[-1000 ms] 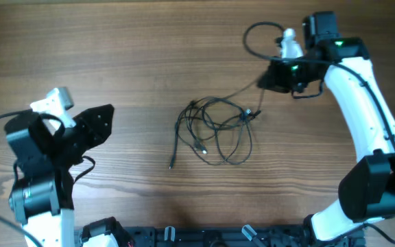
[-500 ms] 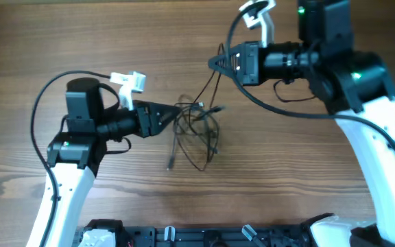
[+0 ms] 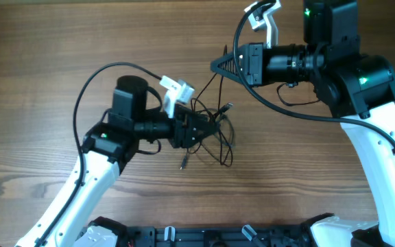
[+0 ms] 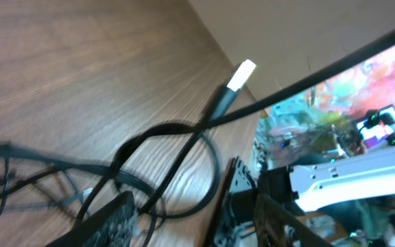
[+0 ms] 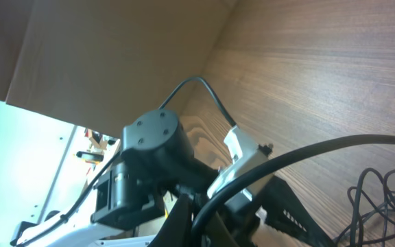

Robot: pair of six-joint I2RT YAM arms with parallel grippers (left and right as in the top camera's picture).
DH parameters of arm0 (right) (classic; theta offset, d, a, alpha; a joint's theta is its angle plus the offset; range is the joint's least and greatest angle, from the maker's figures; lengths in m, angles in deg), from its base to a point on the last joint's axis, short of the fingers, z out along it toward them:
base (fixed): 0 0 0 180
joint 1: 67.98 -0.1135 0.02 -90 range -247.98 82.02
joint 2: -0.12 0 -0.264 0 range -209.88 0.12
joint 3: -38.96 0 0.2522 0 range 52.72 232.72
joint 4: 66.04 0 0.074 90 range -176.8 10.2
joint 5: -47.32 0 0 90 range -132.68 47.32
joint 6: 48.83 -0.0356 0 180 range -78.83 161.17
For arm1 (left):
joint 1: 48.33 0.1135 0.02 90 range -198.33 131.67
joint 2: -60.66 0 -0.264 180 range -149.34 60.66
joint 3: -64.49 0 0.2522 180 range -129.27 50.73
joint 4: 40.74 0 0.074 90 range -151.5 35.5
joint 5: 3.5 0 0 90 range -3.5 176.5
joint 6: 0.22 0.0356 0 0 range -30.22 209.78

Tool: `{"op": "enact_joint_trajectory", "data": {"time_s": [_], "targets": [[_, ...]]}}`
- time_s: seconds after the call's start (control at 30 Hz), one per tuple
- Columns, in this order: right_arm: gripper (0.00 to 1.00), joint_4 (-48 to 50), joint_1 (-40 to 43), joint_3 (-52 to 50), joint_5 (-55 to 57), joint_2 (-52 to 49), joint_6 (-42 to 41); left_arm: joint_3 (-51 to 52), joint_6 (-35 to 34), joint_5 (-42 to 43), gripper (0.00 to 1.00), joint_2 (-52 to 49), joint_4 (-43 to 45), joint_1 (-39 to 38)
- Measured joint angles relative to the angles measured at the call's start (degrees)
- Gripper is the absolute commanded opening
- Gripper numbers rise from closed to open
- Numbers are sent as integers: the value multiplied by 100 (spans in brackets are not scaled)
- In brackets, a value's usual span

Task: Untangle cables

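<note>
My right gripper next draws the piece of black cable away from the tangle, to the right in the overhead view, then releases it, since it runs into the cable loops.
A tangle of thin black cables [image 3: 219, 140] lies mid-table. One loose plug end [image 3: 182, 163] trails at its lower left. My left gripper [image 3: 208, 129] is open at the tangle's left side, and in the left wrist view [image 4: 197, 209] cable loops [image 4: 177, 137] lie between its spread fingers. A plug with a white tip [image 4: 233, 86] hangs raised beyond them. My right gripper [image 3: 217, 65] is above the tangle and shut on a black cable strand [image 3: 208, 86] that runs down to it. The right wrist view shows that strand [image 5: 334, 147] pinched in the gripper [image 5: 201, 219].
The wooden table [image 3: 60, 41] stretches around the tangle. The left arm's body [image 5: 149, 144] fills the right wrist view just ahead of my right gripper. A dark rail [image 3: 204, 237] runs along the table's front edge.
My left arm swung in from the left and reached the tangle, fingers now spread on it. The tangle shifted slightly right. My right gripper lifted a strand earlier and now holds almost still.
</note>
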Motion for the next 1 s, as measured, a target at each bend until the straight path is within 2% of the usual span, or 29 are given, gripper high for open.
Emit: {"op": "enact_joint_trajectory", "data": {"time_s": [0.13, 0.23, 0.27, 0.33, 0.37, 0.53, 0.63, 0.83, 1.0], "targets": [[4, -39, 0, 0, 0, 0, 2, 0, 42, -623, 55, 0, 162, -455], [4, -42, 0, 0, 0, 0, 2, 0, 68, -1209, 48, 0, 175, -675], [4, -44, 0, 0, 2, -2, 4, 0, 74, -1390, 39, -2, 190, -713], [4, -79, 0, 0, 44, -2, 4, 0, 33, -1676, 11, -11, 313, -763], [4, -131, 0, 0, 101, -2, 2, 0, -7, -1751, 4, -22, 367, -774], [4, -398, 0, 0, 614, -2, 0, 0, -319, -2000, 4, -42, 577, -776], [4, -846, 0, 0, 1593, -2, -90, 0, -546, -2052, 4, 37, 503, -745], [4, -1628, 0, -59, 4026, -240, -726, -7, -894, -2065, 4, 1021, -501, -271], [4, -1718, 4, -140, 4634, -863, -920, -7, -927, -1460, 4, 1569, -1172, 275]]}}
